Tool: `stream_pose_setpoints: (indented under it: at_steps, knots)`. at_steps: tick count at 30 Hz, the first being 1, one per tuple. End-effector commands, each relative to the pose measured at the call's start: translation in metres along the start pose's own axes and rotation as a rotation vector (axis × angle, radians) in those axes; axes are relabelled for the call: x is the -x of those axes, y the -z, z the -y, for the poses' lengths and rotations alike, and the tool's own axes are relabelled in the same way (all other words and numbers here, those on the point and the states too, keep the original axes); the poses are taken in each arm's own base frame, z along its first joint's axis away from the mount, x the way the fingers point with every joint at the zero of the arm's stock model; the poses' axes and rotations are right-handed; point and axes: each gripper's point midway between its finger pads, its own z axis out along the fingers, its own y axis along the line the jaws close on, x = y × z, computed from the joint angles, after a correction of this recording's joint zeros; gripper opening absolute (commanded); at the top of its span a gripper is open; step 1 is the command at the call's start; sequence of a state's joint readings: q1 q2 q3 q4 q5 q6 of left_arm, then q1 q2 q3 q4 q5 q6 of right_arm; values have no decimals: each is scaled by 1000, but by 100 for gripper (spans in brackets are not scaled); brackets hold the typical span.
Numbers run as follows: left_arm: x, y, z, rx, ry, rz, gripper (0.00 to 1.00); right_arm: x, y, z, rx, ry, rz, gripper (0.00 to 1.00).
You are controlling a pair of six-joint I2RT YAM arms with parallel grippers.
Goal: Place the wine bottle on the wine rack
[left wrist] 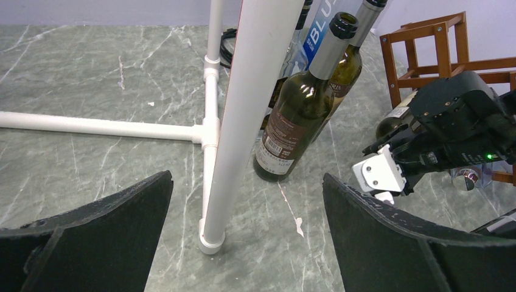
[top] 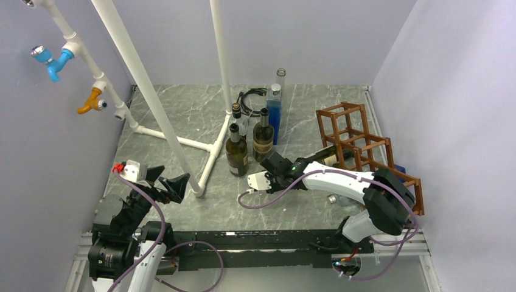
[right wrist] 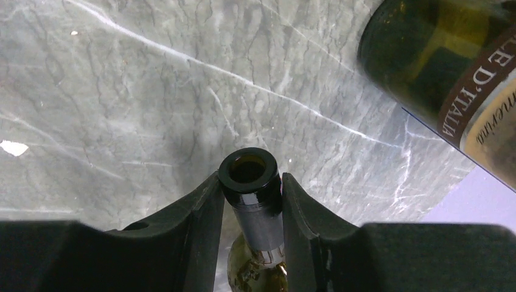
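Note:
I will next push with my right gripper to the right in the top view toward the wine rack's low opening (top: 348, 155) and release, because the body of the wine bottle still sticks out.
The wine bottle (top: 333, 156) lies tilted with its dark body and label at the low front of the reddish-brown wine rack (top: 365, 145), its neck pointing left. My right gripper (top: 272, 168) is shut on that neck: in the right wrist view both fingers (right wrist: 201, 213) press the neck just below the open mouth of the wine bottle (right wrist: 250, 172). In the left wrist view the wine bottle (left wrist: 392, 121) shows by the wine rack (left wrist: 439, 52) behind the right gripper. My left gripper (top: 168, 184) stands wide open and holds nothing, near the left base, high over the floor (left wrist: 246, 180).
Two dark bottles (top: 237, 152) (top: 263, 137) stand upright just left of the right gripper, one close in the right wrist view (right wrist: 450, 67). A blue bottle (top: 274, 112) and a clear one stand behind. A white pipe frame (top: 182, 143) crosses the left middle; its foot (left wrist: 211, 240) stands between the left fingers' view.

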State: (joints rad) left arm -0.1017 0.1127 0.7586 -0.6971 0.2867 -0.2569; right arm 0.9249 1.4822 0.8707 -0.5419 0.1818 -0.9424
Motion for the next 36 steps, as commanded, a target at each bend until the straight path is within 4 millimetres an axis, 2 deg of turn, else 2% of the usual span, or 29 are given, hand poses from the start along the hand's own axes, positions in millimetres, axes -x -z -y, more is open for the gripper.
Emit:
stream_pose_setpoints:
  at_steps: [1, 5, 10, 22, 36]
  knots:
    - [9, 0, 2, -7, -5, 38, 99, -20, 14, -7, 4, -22, -59, 0]
    - [9, 0, 2, -7, -5, 38, 99, -36, 17, -17, 37, -43, -103, 0]
    - [9, 1, 2, -7, -5, 38, 99, -43, 18, -26, 55, -66, -121, 0]
    - [10, 2, 3, -10, -5, 44, 99, -66, 30, -18, -14, -156, -186, 0]
    - [9, 2, 3, -12, -6, 43, 99, -86, 36, -38, 7, -161, -242, 0]
